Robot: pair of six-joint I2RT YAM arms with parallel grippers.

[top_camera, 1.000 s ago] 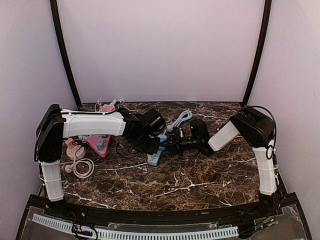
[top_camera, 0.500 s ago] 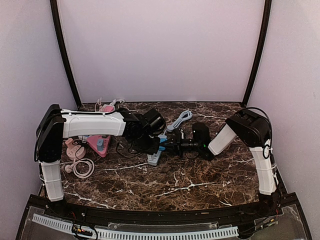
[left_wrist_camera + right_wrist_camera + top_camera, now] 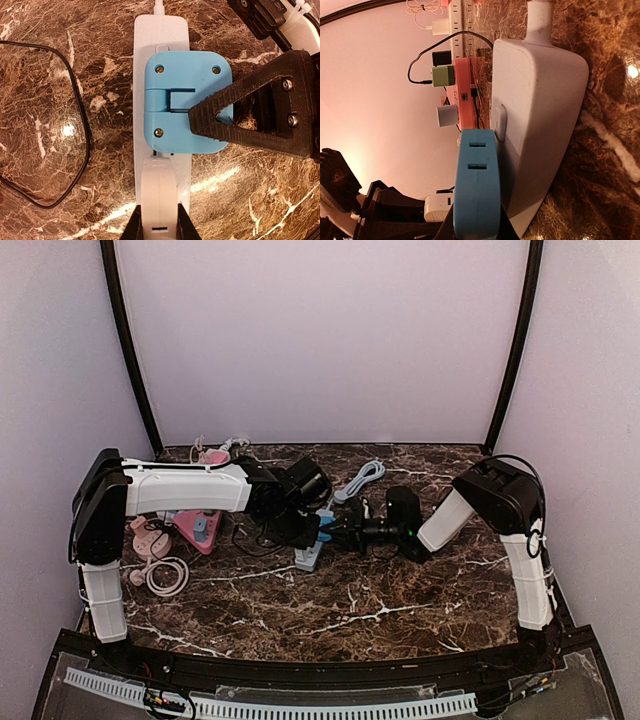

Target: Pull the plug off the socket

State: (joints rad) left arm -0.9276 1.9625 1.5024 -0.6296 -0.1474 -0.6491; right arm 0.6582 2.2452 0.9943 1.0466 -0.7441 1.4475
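Observation:
The blue plug (image 3: pixel 180 85) will next be pulled up by my right gripper, moved to the right in the top view and lowered. My right gripper will let go of it there, because the tabletop is bare there.
A white power strip (image 3: pixel 308 558) lies mid-table, also in the left wrist view (image 3: pixel 161 30) and the right wrist view (image 3: pixel 535 115). A blue plug (image 3: pixel 180 85) sits on its top face, seen edge-on in the right wrist view (image 3: pixel 476 190). A white plug (image 3: pixel 159 195) sits just below it on the strip. My left gripper (image 3: pixel 159 229) is shut on the white plug. My right gripper (image 3: pixel 477 227) is shut on the blue plug; one of its black fingers (image 3: pixel 250 120) lies across the plug. In the top view the grippers, left (image 3: pixel 298 536) and right (image 3: pixel 338 531), meet over the strip.
A pink power strip (image 3: pixel 195 525) with plugs, a pink plug and a coiled white cable (image 3: pixel 165 575) lie at the left. A light blue cable (image 3: pixel 362 478) lies behind the strip. A black cable (image 3: pixel 82 135) loops left of the strip. A green plug (image 3: pixel 442 76) sits on the pink strip.
My right arm's wrist has shifted a little to the right and nearer. The left arm and the power strip have not visibly moved.

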